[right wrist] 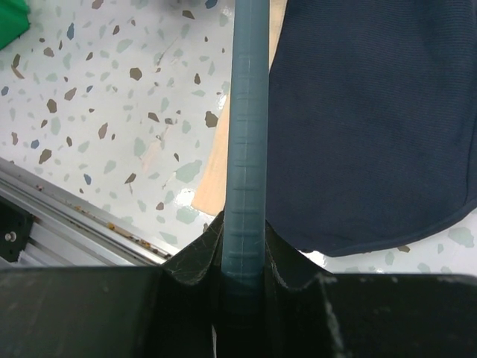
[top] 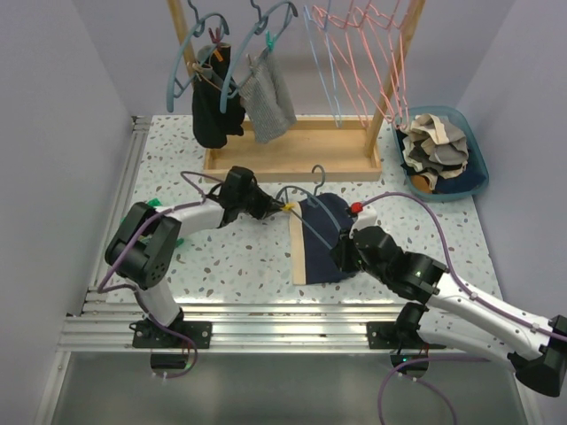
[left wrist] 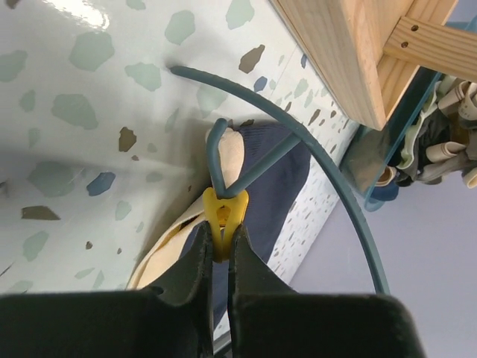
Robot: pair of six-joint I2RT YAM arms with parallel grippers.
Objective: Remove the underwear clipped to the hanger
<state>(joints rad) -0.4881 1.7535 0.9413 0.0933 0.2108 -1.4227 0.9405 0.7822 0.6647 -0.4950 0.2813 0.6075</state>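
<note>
I will pull the yellow clip off the hanger with my left gripper next and move left in the top view, over the green item, because the clip's handles are squeezed together.
A navy underwear (top: 326, 241) with a cream waistband lies on the table, under a blue-grey hanger (top: 306, 190). A yellow clip (left wrist: 224, 215) is squeezed open at the hanger's left end. My left gripper (left wrist: 220, 250) is shut on the yellow clip's handles; it shows in the top view (top: 276, 207). A red clip (top: 356, 209) sits at the underwear's right side. My right gripper (right wrist: 244, 250) is shut on the hanger's bar (right wrist: 246, 127), at the underwear's (right wrist: 373, 119) near edge (top: 341, 248).
A wooden rack (top: 292, 150) at the back holds two more hangers with black (top: 213, 106) and grey (top: 268, 99) clipped garments and several bare wire hangers (top: 363, 53). A blue basket (top: 478, 168) of clothes sits at back right. A green item (top: 168, 239) lies left.
</note>
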